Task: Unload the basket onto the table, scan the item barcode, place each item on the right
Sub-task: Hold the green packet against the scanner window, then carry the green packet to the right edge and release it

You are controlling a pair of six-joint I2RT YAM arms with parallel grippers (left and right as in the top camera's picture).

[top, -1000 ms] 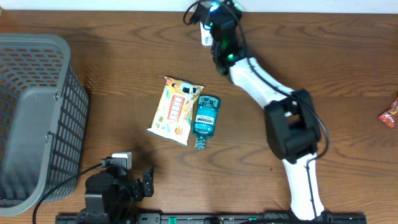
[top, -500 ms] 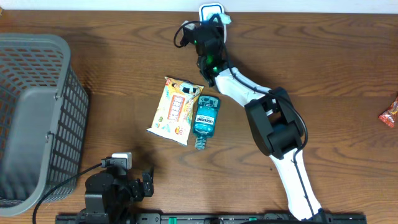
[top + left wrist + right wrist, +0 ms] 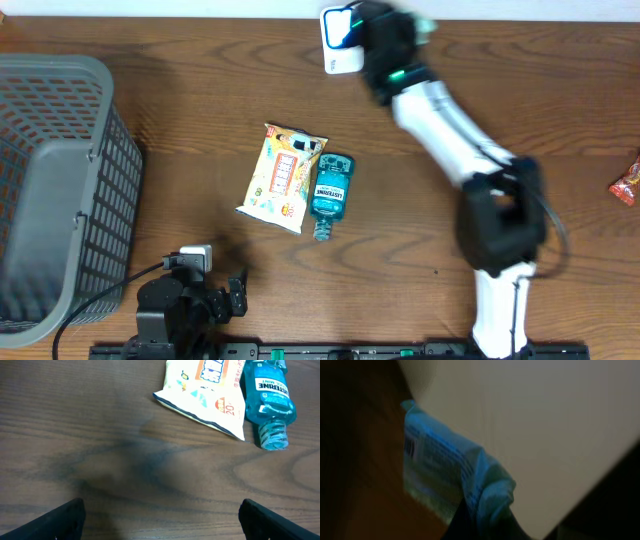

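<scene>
The red wrapper lies apart at the edge of the table, so my right gripper will next swing away from the scanner, then go back and down beside that wrapper.
My right gripper [image 3: 485,522] is shut on a crumpled blue-green packet [image 3: 445,465], whose printed side with a small barcode faces the wrist camera. From overhead, the right gripper [image 3: 392,35] is blurred at the table's far edge. It sits just right of a white scanner [image 3: 338,45] with a blue light. A yellow snack pack [image 3: 283,177] and a blue mouthwash bottle [image 3: 331,190] lie side by side mid-table. My left gripper [image 3: 160,530] hovers open over bare wood at the near edge, short of both.
A grey mesh basket [image 3: 50,190] fills the left side of the table. A red wrapper [image 3: 627,185] lies at the right edge. The right arm [image 3: 470,150] stretches diagonally across the table's right half.
The right arm has swung from over the scanner to its right, carrying the packet and uncovering the scanner. The left arm has not moved.
</scene>
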